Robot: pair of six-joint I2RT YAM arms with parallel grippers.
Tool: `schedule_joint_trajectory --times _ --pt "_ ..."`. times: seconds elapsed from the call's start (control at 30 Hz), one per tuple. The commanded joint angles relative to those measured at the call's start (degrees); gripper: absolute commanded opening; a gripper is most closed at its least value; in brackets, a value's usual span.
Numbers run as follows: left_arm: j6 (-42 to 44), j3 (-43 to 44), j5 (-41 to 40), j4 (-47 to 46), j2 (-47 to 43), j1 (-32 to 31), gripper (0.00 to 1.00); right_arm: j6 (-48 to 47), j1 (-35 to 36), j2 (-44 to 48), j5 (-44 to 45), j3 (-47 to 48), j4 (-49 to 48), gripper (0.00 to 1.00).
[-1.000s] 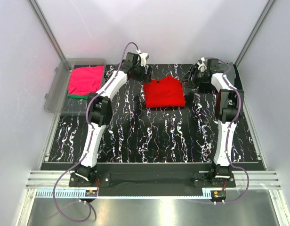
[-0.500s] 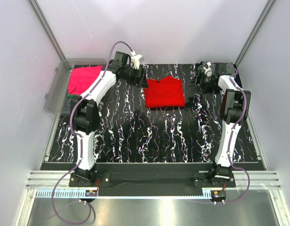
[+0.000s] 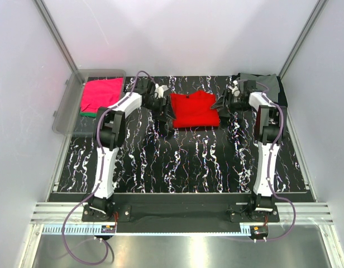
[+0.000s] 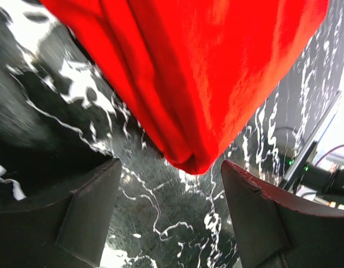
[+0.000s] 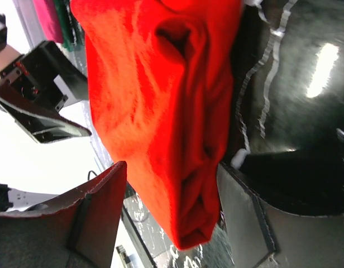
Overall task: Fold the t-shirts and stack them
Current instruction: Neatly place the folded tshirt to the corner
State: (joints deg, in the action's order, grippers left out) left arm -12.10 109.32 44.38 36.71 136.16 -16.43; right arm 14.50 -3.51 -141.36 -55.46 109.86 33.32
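Observation:
I should next slide my right gripper farther left in the top view onto the red t-shirt's bunched fold (image 3: 214,105) (image 5: 188,188), already between my open fingers, and close.
A bright red t-shirt (image 3: 194,110) lies folded into a rectangle at the back middle of the table. My left gripper (image 3: 161,104) sits low at its left edge, jaws open, and the shirt's folded corner (image 4: 189,151) reaches in between the fingertips (image 4: 99,195). At the shirt's right edge my right gripper (image 3: 223,103) is open too, with the thick folded edge (image 5: 189,184) between its fingers (image 5: 99,206), against the right one. A magenta-pink t-shirt (image 3: 101,94) lies on a green one (image 3: 88,114). Grey and black t-shirts (image 3: 266,81) lie at the back right.
A clear plastic bin (image 3: 65,114) at the table's left edge holds the pink and green shirts. White walls with metal corner posts (image 3: 297,42) close in the back. The black marbled table (image 3: 189,162) stretches toward the arm bases.
Both grippers came down and forward from the back of the table to the red shirt's two side edges. The shirt has not moved.

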Motion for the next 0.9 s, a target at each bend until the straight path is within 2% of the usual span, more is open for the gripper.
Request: schedule_joint_trajectory --times 0.0,0.47,0.57,0.6,0.7,0.8,0.87 --pt "-2.7 3.6 2.4 -3.7 1.7 0.2 0.78 -0.1 1.7 -3.3 2.1 1.5 1.1 0.73" --pt "-3.5 4.6 4.6 -4.8 5.6 -0.9 0.74 0.2 5.5 -4.2 3.3 0.3 1.3 0.70" --pt "-3.3 4.3 4.5 -4.5 5.9 -1.3 0.66 0.4 5.7 -4.2 4.0 0.7 1.3 0.66" --pt "-3.2 4.2 4.5 -4.5 5.9 -1.4 0.61 0.4 6.0 -4.3 4.5 0.8 1.3 0.65" --pt "-2.9 3.3 4.7 -4.4 5.6 -1.8 0.57 0.8 6.3 -4.4 5.2 1.3 1.2 0.63" --pt "-2.5 2.7 5.1 -4.2 5.7 -1.9 0.52 1.4 6.8 -4.7 4.3 1.4 0.7 0.51" --pt "-2.1 2.3 5.3 -4.0 5.6 -2.0 0.49 1.8 7.1 -5.1 3.3 1.5 0.3 0.36"
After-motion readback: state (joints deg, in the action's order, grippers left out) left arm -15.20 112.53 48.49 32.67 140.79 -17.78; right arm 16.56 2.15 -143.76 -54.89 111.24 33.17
